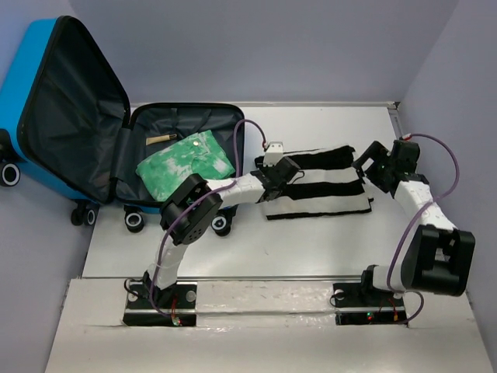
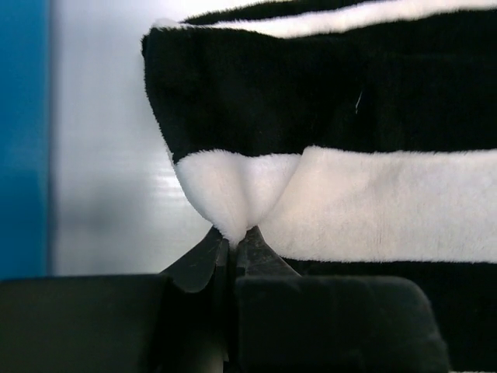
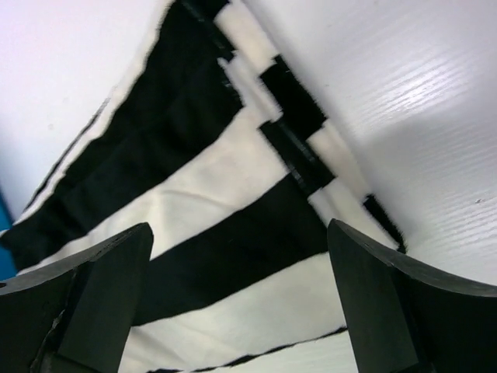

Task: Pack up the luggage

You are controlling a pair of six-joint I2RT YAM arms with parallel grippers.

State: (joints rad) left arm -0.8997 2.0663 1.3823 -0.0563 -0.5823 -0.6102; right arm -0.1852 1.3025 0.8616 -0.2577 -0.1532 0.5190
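Observation:
The robot will next lift its left gripper toward the open luggage (image 1: pixel 31 70) on the left in the top view and let go over the things already packed inside.
The blue luggage (image 1: pixel 31 70) lies open at the far left, its dark lining up, with a folded green-and-white cloth (image 1: pixel 185 167) inside the lower half. A black-and-white striped garment (image 1: pixel 322 183) lies folded on the table right of it. My left gripper (image 1: pixel 273 172) is shut on the garment's left edge; in the left wrist view (image 2: pixel 233 237) its jaws pinch a white stripe of the garment (image 2: pixel 365 202). My right gripper (image 1: pixel 366 165) is open at the garment's right edge; in the right wrist view (image 3: pixel 241 256) its fingers straddle the stripes (image 3: pixel 233 233) just above them.
A small tan item (image 1: pixel 159 140) lies in the suitcase lining behind the green cloth. The suitcase wheels (image 1: pixel 133 221) stand at the table's left side. Grey walls close in the table at the back and right.

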